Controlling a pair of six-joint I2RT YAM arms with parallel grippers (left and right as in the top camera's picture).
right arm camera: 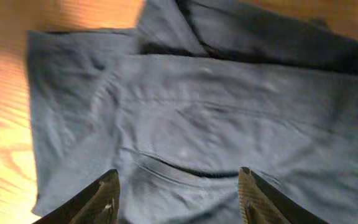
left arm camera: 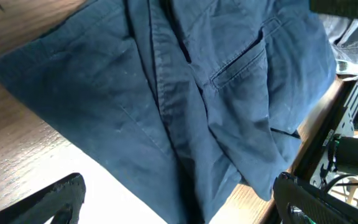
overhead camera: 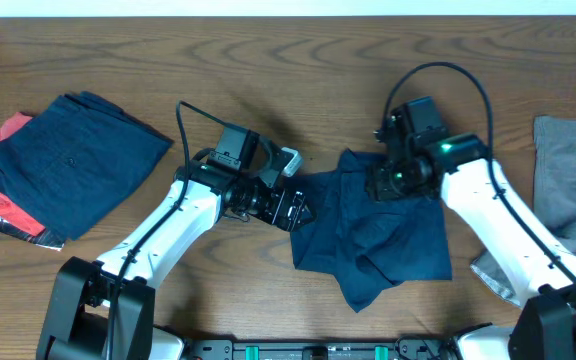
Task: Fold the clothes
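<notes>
I should next lower my right gripper toward the left in the overhead view onto the shorts' stitched top edge, because its open fingers are above the cloth.
Crumpled navy blue shorts lie on the table in the middle; they fill the left wrist view and the right wrist view. My left gripper is open at the shorts' left edge, its fingers spread wide over the fabric. My right gripper is open over the shorts' top edge, its fingers apart just above the cloth near a pocket seam. Neither holds anything.
A folded navy garment lies at the left on top of a red garment. A light grey garment lies at the right edge. The table's front edge is near the shorts' bottom.
</notes>
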